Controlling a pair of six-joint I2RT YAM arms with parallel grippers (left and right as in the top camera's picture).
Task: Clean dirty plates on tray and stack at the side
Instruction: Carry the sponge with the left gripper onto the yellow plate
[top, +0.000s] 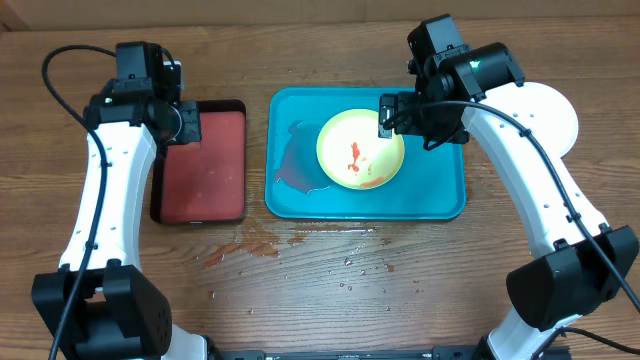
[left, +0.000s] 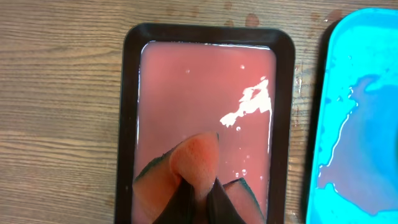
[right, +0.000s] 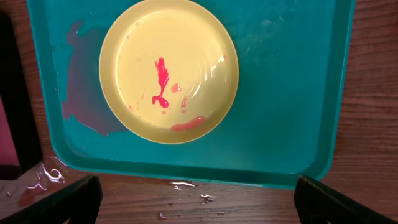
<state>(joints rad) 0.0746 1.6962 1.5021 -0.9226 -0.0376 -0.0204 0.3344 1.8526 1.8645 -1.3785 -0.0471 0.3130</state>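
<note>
The yellow-green plate still has red sauce smeared on it. I need to lower my right gripper next, with its fingers open, onto the yellow-green plate's rim (top: 403, 156) on that plate's side facing the white plate (top: 552, 112).
A yellow-green plate (top: 360, 150) with red sauce smears lies in the middle of the teal tray (top: 440, 190). From the right wrist the same plate (right: 168, 68) sits on the tray (right: 280, 93), well ahead of my right gripper (right: 199, 202), whose jaws stand wide apart with nothing between them. Seen from overhead, the right gripper (top: 392, 115) hovers at the plate's far right rim. A white plate (top: 552, 112) rests on the table to the right of the tray, partly under the right arm. My left gripper (left: 199, 196) is shut on an orange sponge (left: 198, 154).
The sponge hangs over a black-rimmed red tray (left: 186, 81) of pinkish water, left of the teal tray's edge (left: 360, 124). A purplish puddle (top: 295, 165) lies on the teal tray beside the plate. Droplets and red stains (top: 250, 248) spot the wooden table in front.
</note>
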